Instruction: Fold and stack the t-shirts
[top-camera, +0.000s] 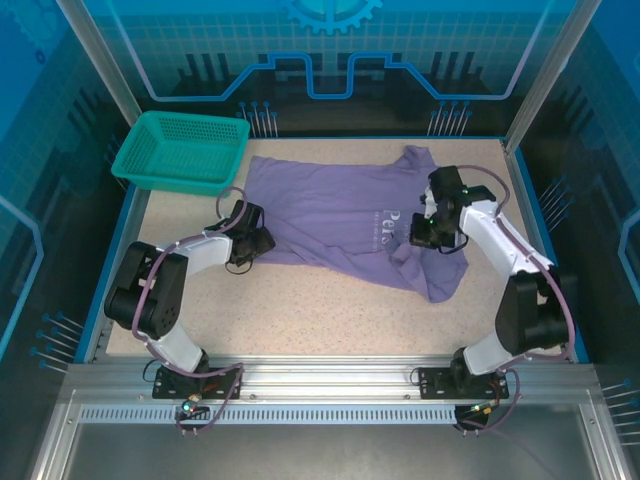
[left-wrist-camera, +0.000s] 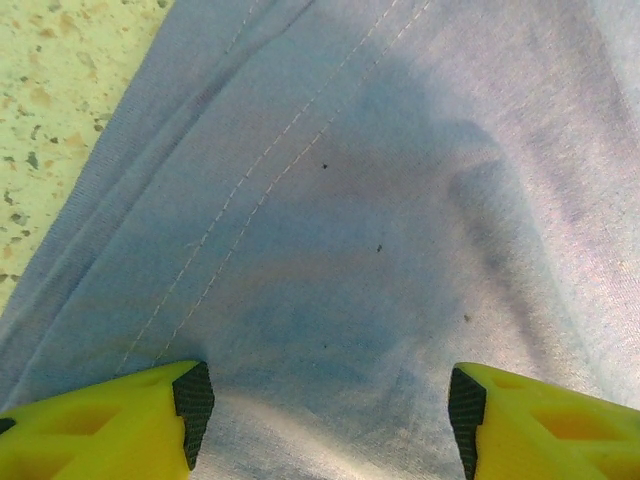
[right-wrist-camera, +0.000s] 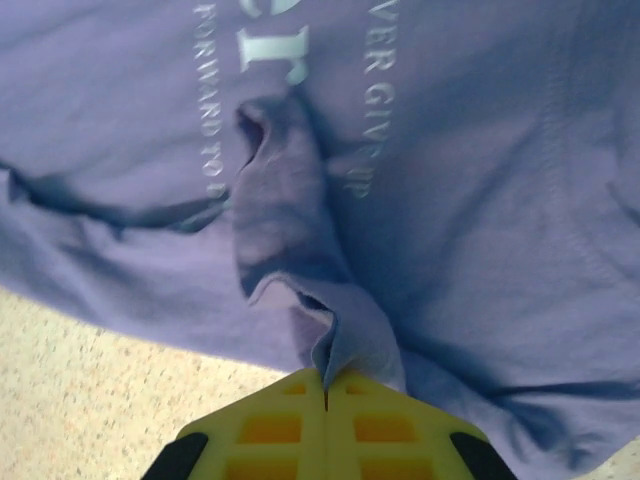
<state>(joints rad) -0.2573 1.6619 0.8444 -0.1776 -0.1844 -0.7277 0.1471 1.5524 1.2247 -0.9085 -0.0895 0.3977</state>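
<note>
The cloth bunches beside the lettering, so my right gripper next draws the pinched fold outward over the lavender t-shirt's stitched neckline (right-wrist-camera: 552, 175) and releases.
A lavender t-shirt (top-camera: 330, 215) lies spread across the middle of the table, white lettering on its chest. My left gripper (top-camera: 262, 240) hovers over its left hem, open. In the left wrist view its yellow fingers (left-wrist-camera: 150, 420) stand wide apart over the stitched hem (left-wrist-camera: 270, 160), nothing between them. My right gripper (top-camera: 425, 235) sits at the shirt's right side near the lettering. It is shut on a pinched fold of the t-shirt (right-wrist-camera: 340, 330), which rises from the cloth into the closed yellow fingertips (right-wrist-camera: 326, 385).
A teal mesh basket (top-camera: 182, 150) stands at the back left corner. Bare speckled tabletop (top-camera: 330, 320) runs along the near side in front of the shirt. Blue walls enclose the table's sides and back.
</note>
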